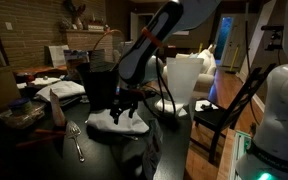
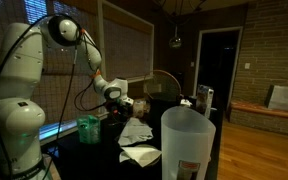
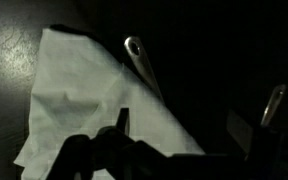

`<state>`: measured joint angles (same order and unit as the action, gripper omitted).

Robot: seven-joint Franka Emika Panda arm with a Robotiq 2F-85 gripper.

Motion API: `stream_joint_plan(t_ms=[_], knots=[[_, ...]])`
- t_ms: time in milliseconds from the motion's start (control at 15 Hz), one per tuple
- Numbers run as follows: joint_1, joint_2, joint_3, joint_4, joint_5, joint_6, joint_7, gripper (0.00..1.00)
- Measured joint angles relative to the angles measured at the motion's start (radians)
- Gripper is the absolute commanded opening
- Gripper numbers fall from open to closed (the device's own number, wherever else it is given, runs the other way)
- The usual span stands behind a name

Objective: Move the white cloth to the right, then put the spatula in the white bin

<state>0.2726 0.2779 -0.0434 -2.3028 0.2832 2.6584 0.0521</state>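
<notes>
The white cloth lies crumpled below my open, empty gripper, which will next go down toward the cloth's edge nearest the front utensil (image 1: 96, 117) and close.
The white cloth (image 1: 112, 124) lies crumpled on the dark table and also shows in an exterior view (image 2: 136, 131) and in the wrist view (image 3: 79, 95). My gripper (image 1: 125, 104) hangs just above it, open and empty; in the wrist view (image 3: 182, 130) its fingers straddle the cloth's right edge. A metal utensil with a rounded end (image 3: 139, 58), possibly the spatula, lies by the cloth's far edge. Another metal utensil (image 3: 274, 100) lies further right. The tall white bin (image 1: 189, 80) stands beyond the cloth and is in the foreground of an exterior view (image 2: 189, 145).
A metal utensil (image 1: 76, 140) lies on the table near the front edge. A green pouch (image 2: 89, 128) stands by the robot base. Another white cloth (image 2: 142, 155) lies near the bin. A dark chair (image 1: 229, 105) stands beside the table. Clutter fills the table's far end (image 1: 59, 88).
</notes>
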Motion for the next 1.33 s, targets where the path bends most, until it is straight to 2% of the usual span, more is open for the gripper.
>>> stream_joint_plan(t_ms=[133, 267, 600, 800, 1067, 1333], knots=[[0.087, 0.079, -0.082, 0.088, -0.165, 0.0, 0.091, 1.0], [0.091, 0.131, -0.087, 0.17, -0.267, -0.006, 0.152, 1.0], [0.065, 0.156, -0.069, 0.215, -0.297, -0.016, 0.157, 1.0], [0.071, 0.18, -0.064, 0.228, -0.397, 0.018, 0.19, 1.0], [0.142, 0.242, -0.105, 0.285, -0.599, 0.038, 0.293, 1.0], [0.202, 0.307, -0.13, 0.343, -0.695, 0.041, 0.352, 1.0]])
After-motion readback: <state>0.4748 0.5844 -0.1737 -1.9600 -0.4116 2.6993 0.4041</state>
